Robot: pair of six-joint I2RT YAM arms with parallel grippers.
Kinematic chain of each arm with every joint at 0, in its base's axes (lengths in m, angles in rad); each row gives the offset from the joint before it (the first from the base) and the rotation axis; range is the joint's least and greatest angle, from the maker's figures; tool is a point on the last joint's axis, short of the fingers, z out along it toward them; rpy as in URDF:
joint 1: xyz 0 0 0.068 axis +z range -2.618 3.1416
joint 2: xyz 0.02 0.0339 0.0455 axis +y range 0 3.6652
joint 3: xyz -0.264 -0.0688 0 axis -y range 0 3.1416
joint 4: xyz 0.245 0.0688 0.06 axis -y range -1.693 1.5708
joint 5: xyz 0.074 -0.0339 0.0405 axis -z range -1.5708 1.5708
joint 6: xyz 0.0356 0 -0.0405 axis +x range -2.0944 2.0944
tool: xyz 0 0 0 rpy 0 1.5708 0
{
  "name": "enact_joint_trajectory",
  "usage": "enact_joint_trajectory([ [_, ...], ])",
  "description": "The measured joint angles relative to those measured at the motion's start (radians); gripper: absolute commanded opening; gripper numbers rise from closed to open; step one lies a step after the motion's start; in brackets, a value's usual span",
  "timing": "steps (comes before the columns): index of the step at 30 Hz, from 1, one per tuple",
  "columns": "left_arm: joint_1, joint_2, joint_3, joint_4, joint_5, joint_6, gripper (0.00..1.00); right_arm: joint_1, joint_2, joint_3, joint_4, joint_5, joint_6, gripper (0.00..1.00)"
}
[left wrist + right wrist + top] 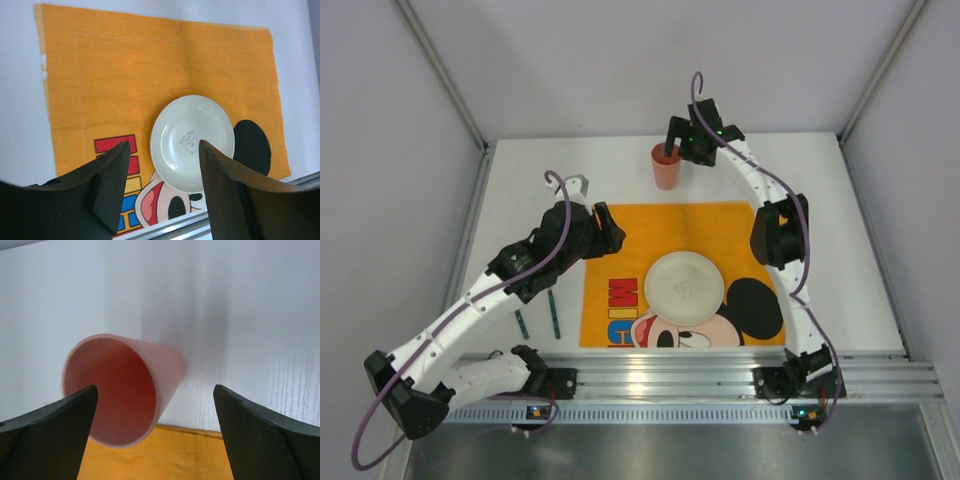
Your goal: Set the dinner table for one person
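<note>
The robot's right gripper next needs to lower its open fingers astride one side of the pink cup's rim, with one finger inside the cup's opening, and close, because that side of the cup is below, between the fingers.
The white dinner table carries an orange Mickey Mouse mat with a white plate on its near middle. A pink cup stands upright on the table just beyond the mat's far edge. My right gripper is open right above the cup; in the right wrist view the cup sits by the left finger, off-centre in the open right gripper. My left gripper hovers open and empty over the mat's left edge. In the left wrist view the plate shows beyond the open left gripper.
Two dark green utensils lie on the table left of the mat, under my left arm. Nothing lies at the back left. A ribbed aluminium rail runs along the near edge. Grey walls enclose the table.
</note>
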Motion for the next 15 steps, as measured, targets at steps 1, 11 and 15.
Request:
enact_joint_trajectory([
  [1, 0.0, -0.012, -0.001, -0.023, -0.015, -0.004, 0.63, -0.001, 0.018, 0.0, 0.0, 0.016, 0.011, 1.0],
  [11, 0.001, -0.031, -0.001, -0.157, -0.107, -0.007, 0.65, -0.002, 0.059, -0.002, 0.012, 0.063, 0.076, 0.11],
  [15, 0.002, -0.002, 0.0, -0.169, -0.108, 0.0, 0.67, -0.012, 0.015, -0.064, 0.029, 0.084, 0.067, 0.02],
])
